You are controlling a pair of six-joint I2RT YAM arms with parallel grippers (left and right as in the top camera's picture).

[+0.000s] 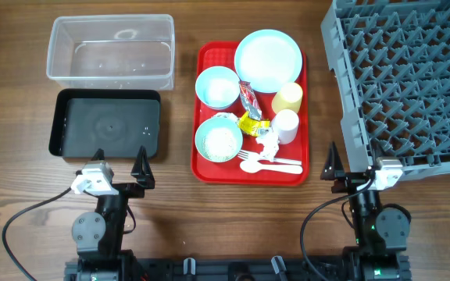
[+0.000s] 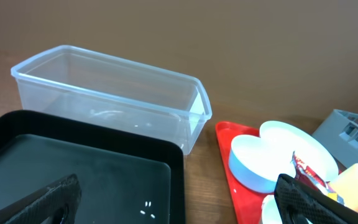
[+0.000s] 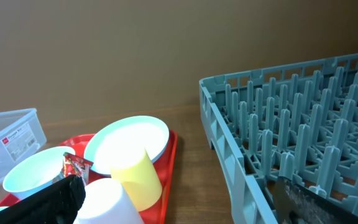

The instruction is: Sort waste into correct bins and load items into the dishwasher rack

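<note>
I will next swing my left gripper to the right in the overhead view to the bowl with grains. It will tilt down onto its bare rim by the fork.
A red tray holds a pale blue plate, an empty pale blue bowl, a second bowl with white grains, a yellow cup, a white cup, red and yellow wrappers, white tissue, and a white fork and spoon. The clear tub and black tray stand at the left. The grey dishwasher rack is at the right. My left gripper is open and empty in front of the black tray. My right gripper is open and empty by the rack's front corner.
The left wrist view shows the black tray, the clear tub and the red tray's edge. The right wrist view shows the yellow cup, white cup, plate and rack. Bare wood lies between tray and rack.
</note>
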